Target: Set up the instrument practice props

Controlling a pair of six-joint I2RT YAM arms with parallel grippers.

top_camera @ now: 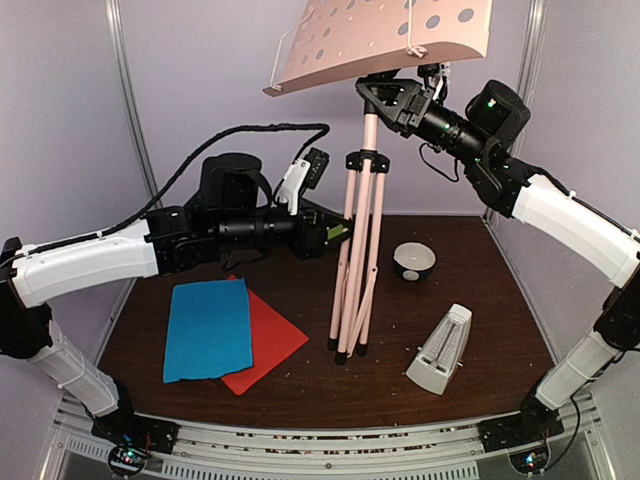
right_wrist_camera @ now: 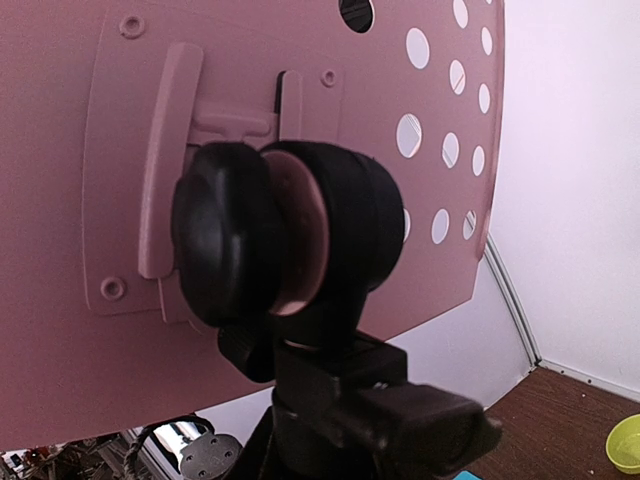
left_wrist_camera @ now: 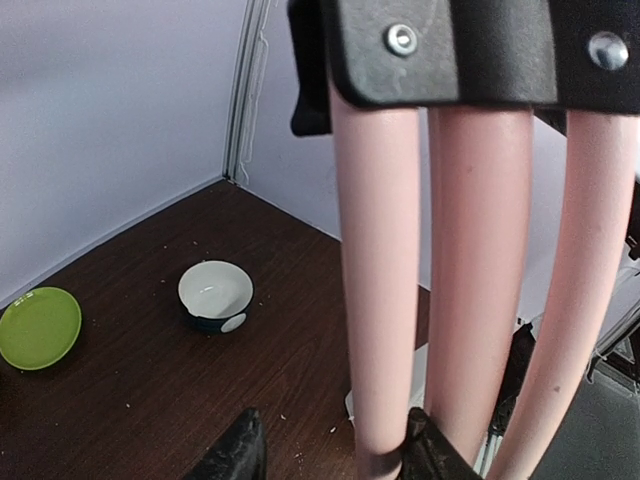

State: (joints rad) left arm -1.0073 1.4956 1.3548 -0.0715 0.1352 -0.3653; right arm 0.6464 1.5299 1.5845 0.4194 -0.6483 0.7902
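Observation:
The stand's tripod feet point to the tabletop beside the red sheet. My right gripper will next lower the stand there by its head joint and release it.
The pale pink music stand (top_camera: 365, 190) stands upright mid-table, with its perforated desk (top_camera: 385, 35) tilted at the top. My left gripper (top_camera: 335, 232) is open around one tripod leg (left_wrist_camera: 385, 300). The leg rests against the right finger (left_wrist_camera: 432, 452), with a gap to the left finger. My right gripper (top_camera: 388, 100) is closed on the stand's black head joint (right_wrist_camera: 330, 400), just below the desk (right_wrist_camera: 90, 150) and its knob (right_wrist_camera: 225, 235). The blue sheet (top_camera: 207, 328) lies flat and overlaps the red sheet (top_camera: 275, 345). The cream metronome (top_camera: 440, 350) stands at the front right.
A white-and-dark bowl (top_camera: 413, 260) sits just right of the stand's legs; it also shows in the left wrist view (left_wrist_camera: 215, 295). A green bowl (left_wrist_camera: 40, 327) lies near the wall. The green bowl (right_wrist_camera: 625, 445) sits on the table by the enclosure wall.

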